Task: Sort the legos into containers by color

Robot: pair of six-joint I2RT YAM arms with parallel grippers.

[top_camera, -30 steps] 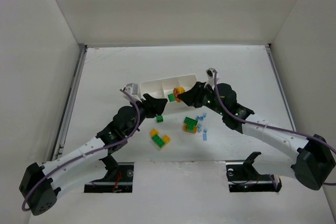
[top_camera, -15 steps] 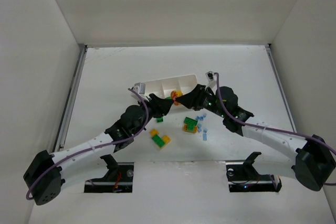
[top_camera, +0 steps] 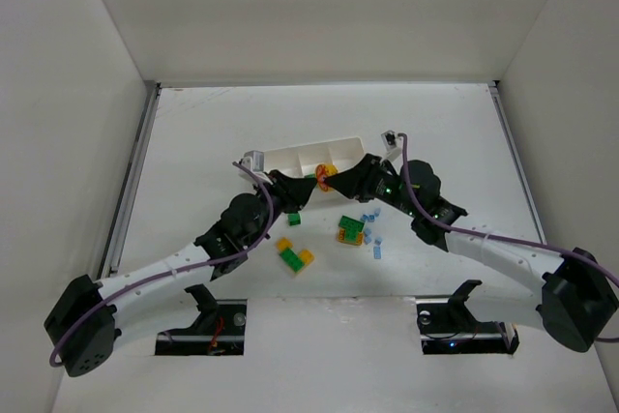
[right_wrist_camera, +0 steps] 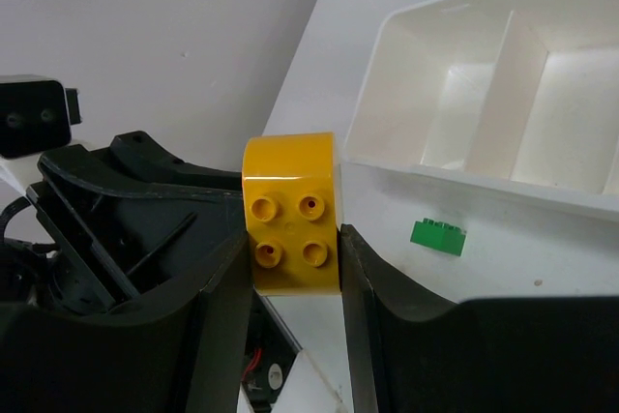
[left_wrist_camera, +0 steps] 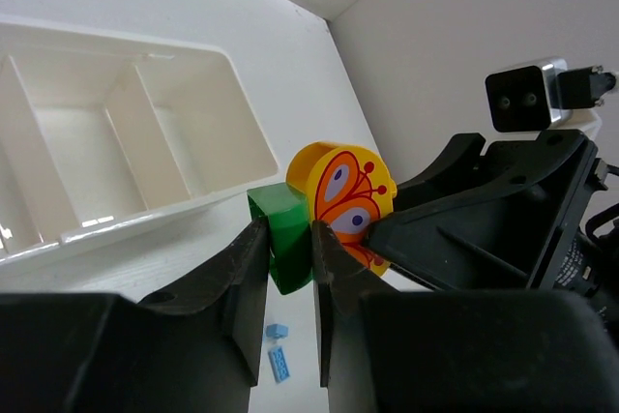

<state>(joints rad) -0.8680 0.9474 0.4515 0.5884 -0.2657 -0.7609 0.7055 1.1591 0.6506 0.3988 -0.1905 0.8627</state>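
I will move my left gripper off the yellow lego, then outward and to the right in the top view. I will let go over the tray's end container [top_camera: 345, 151], which is empty.
A yellow lego [right_wrist_camera: 290, 202] with an orange butterfly print [left_wrist_camera: 343, 195] is held above the table, and my right gripper [right_wrist_camera: 292, 249] is shut on it. A green lego [left_wrist_camera: 283, 239] sits flush against its side, with my left gripper [left_wrist_camera: 288, 241] shut on it. In the top view the two grippers, left [top_camera: 303, 189] and right [top_camera: 340, 181], meet tip to tip just in front of the white tray [top_camera: 280, 154]. The tray's three containers [left_wrist_camera: 87, 142] look empty.
Loose legos lie on the table before the tray: a small green one [top_camera: 293, 220], a green and yellow cluster [top_camera: 295, 256], a green-yellow stack [top_camera: 350, 230] and pale blue pieces [top_camera: 371, 220]. White walls enclose the table.
My left gripper has reached forward to the right gripper and shut on the green lego. The right gripper has kept its hold on the yellow lego and barely shifted.
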